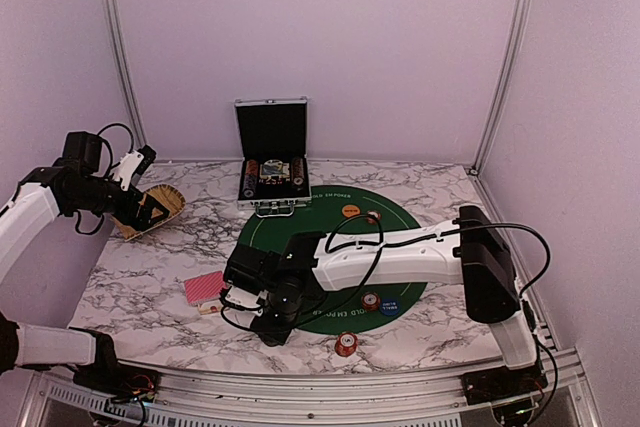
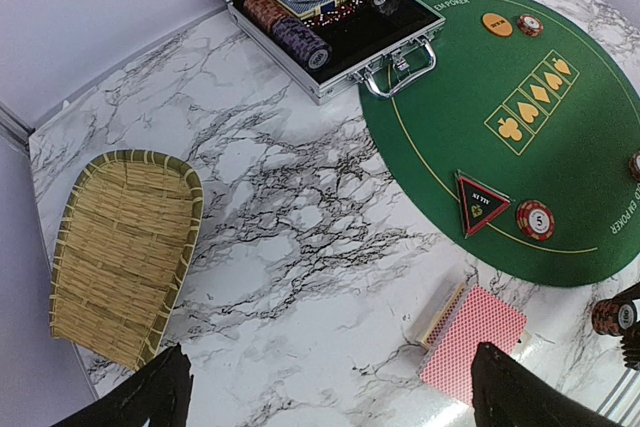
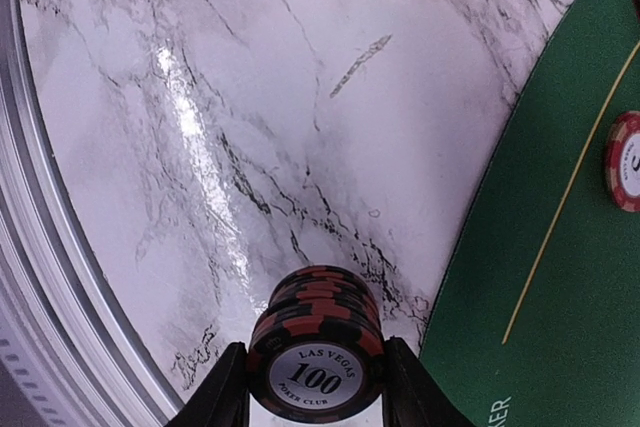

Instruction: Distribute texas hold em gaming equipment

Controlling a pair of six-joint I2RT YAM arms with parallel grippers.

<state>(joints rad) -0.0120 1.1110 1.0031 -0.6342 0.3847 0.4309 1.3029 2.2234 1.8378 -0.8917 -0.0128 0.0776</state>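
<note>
My right gripper is holding the top chip. It will next lift the chip, carry it outward and lower it onto the empty green mat beside the triangular marker to let it go.
My right gripper is shut on only the top chip, marked 100, of a red and black stack, a finger pressed on each side, just above the marble beside the green mat. From above, this gripper is at the mat's near left edge, next to the red-backed cards. My left gripper is open with nothing in it, over bare marble between the tray and the cards. A black triangular marker and a chip lie on the mat.
The open silver-edged case with chip rolls stands at the back. An orange disc with a chip lies on the mat's far side, a blue disc with a chip on its near side. Another chip stack stands near the front rail.
</note>
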